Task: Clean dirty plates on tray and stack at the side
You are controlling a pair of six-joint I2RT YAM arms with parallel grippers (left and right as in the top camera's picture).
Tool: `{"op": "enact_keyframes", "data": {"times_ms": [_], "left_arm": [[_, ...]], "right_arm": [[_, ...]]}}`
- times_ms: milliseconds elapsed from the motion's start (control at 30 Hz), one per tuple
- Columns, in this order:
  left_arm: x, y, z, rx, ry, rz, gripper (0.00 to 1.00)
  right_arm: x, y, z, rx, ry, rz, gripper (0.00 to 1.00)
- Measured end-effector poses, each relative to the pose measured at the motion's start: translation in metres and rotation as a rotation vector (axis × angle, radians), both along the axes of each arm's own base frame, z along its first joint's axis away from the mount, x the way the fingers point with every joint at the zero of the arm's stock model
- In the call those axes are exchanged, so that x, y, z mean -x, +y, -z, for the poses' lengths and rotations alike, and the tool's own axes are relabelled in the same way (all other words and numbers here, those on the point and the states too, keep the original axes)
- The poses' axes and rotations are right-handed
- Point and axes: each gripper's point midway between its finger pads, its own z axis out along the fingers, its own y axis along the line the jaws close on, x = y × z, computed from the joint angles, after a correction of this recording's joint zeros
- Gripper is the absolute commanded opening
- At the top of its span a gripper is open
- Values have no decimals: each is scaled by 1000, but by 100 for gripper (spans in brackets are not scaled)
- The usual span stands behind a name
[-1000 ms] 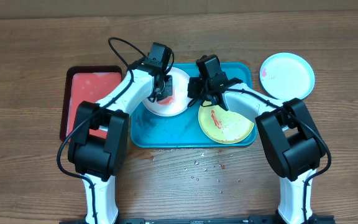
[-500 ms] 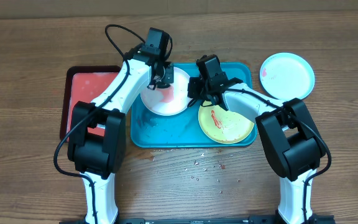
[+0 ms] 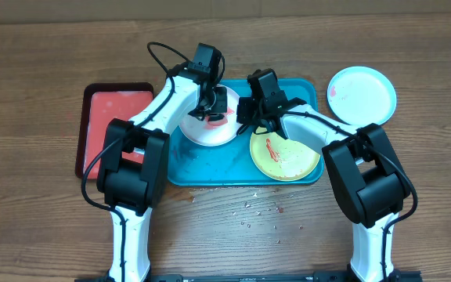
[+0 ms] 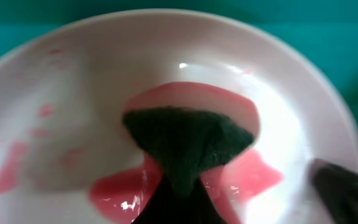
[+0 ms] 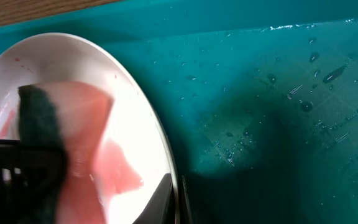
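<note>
The white plate point(image 3: 198, 131) goes up past the tray's edge next and onto the light blue plate point(image 3: 361, 95), already off the tray, where my right gripper releases it.
The white plate point(image 3: 198, 131) stands tilted on the teal tray point(image 3: 210, 166), smeared with red sauce. My left gripper point(image 3: 216, 106) is shut on a dark green sponge point(image 4: 188, 140) and presses it into the sauce on the white plate point(image 4: 73, 93). My right gripper point(image 3: 245, 117) is shut on the rim of the white plate point(image 5: 135, 112) and holds it up. The yellow-green plate point(image 3: 288, 157) with a red smear lies on the tray's right part. The light blue plate point(image 3: 361, 95) lies on the table to the right of the tray.
A red tray point(image 3: 108, 129) with a dark rim lies left of the teal tray. Small drops of liquid point(image 3: 261, 211) are scattered on the wooden table in front of the tray. The tray floor point(image 5: 278, 112) is wet.
My left gripper with the sponge has moved right across the white plate's face. The right gripper and the other plates have not moved.
</note>
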Motion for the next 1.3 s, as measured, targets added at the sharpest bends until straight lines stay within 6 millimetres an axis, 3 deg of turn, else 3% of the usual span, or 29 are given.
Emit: {"op": "enact_keyframes", "data": {"times_ms": [100,267,467,567,700,867,967,1033,1200,1300], "left_arm": [[0,22,0,-87,7,-36,4],[-3,79,-3,-250,13,-130,4],[-2,96,-16,-298,35,-164,4],[-5,103,-34,-320,34,-207,4],[-10,128,-75,-324,-25,-332,4],[-5,171,-155,-285,-159,-483,4],[9,205,-185,-284,-183,-569,4],[19,228,-186,-292,-152,-623,4],[41,269,-156,-288,-32,-722,5],[54,281,-134,-273,39,-777,4]], "right_arm": [[0,0,0,0,0,0,4],[0,0,0,-1,-1,0,4],[3,10,-1,-17,-4,-20,4],[2,9,-1,-11,-4,-16,4],[-1,4,-4,22,-14,-31,4],[-6,6,-16,100,-62,-124,4],[-10,9,-39,201,-152,-183,4],[-13,13,-64,289,-246,-222,4],[-17,33,-141,526,-540,-316,4],[-17,44,-191,699,-725,-319,4]]}}
